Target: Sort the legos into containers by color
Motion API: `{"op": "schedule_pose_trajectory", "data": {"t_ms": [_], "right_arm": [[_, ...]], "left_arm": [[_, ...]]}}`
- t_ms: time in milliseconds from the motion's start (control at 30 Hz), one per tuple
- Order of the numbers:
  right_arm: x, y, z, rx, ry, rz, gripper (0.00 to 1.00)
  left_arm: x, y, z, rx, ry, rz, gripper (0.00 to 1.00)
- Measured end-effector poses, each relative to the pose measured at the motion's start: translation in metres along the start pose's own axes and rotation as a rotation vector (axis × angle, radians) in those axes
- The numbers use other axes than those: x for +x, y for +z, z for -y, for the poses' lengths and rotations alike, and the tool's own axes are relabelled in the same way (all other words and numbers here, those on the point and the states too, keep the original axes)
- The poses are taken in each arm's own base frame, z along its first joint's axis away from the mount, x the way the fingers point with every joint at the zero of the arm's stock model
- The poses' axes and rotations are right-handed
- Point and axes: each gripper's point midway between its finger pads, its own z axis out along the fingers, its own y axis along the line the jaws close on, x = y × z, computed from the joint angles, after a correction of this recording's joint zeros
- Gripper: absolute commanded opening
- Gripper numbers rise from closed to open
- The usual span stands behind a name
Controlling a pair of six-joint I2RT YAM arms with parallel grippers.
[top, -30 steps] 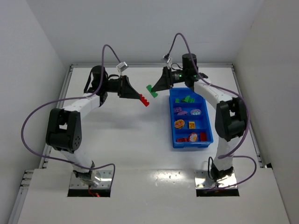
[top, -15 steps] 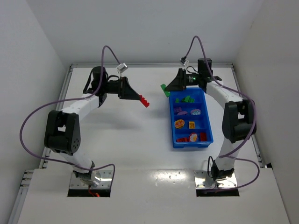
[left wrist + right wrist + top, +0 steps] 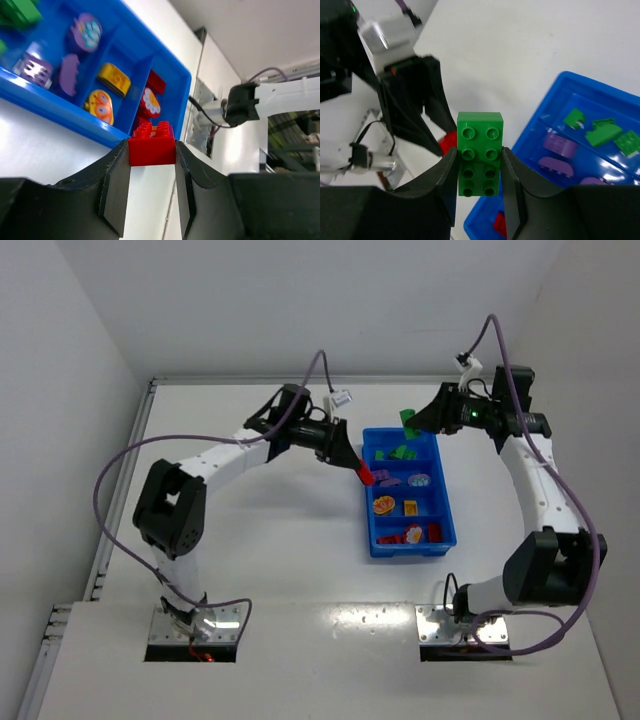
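I need to move my left gripper back past the yellow legos next, then down over the red legos in the nearest section of the tray.
The blue tray (image 3: 444,536) lies right of centre, its sections holding green, purple, yellow and red legos. It also shows in the left wrist view (image 3: 155,52) and the right wrist view (image 3: 555,95). My left gripper (image 3: 362,476) is shut on a red lego (image 3: 152,145) at the tray's left wall, by the far half. My right gripper (image 3: 410,420) is shut on a green lego (image 3: 480,152), held above the tray's far end. The red lego (image 3: 450,140) shows past the green one in the right wrist view.
Green pieces (image 3: 402,452) lie in the tray's far section, purple ones (image 3: 390,480) in the second, yellow ones (image 3: 396,506) in the third, red ones (image 3: 420,534) in the nearest. White walls close the table's back and sides.
My left arm has swung right, carrying the red lego to the tray's left wall. My right arm has pulled back to the right and holds the green lego over the tray's far end.
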Motion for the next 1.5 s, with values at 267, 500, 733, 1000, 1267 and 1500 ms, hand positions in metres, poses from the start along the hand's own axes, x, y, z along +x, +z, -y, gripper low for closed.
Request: {"op": "schedule_pose_trajectory", "data": {"t_ms": [267,500,733,1000,1267,1500], "right_arm": [[-0.005,-0.018,0.035,0.162,0.064,0.051,0.00],[-0.009,-0.030,0.051,0.216,0.088,0.080,0.00],[-0.008,-0.037,0.059,0.237,0.112,0.090,0.00],[-0.005,-0.047,0.063,0.250,0.129,0.106,0.00],[-0.005,-0.051,0.064,0.241,0.136,0.113,0.00],[-0.006,-0.049,0.061,0.223,0.130,0.113,0.00]], "left_arm": [[0.052,0.053,-0.012,-0.056,-0.015,-0.142,0.00],[0.090,0.092,0.024,-0.043,0.124,-0.238,0.00],[0.106,0.094,0.009,-0.124,0.175,-0.285,0.01],[0.116,0.099,-0.010,-0.178,0.185,-0.326,0.09],[0.122,0.100,0.003,-0.102,0.221,-0.359,0.40],[0.115,0.093,0.019,-0.056,0.256,-0.339,0.56]]}}
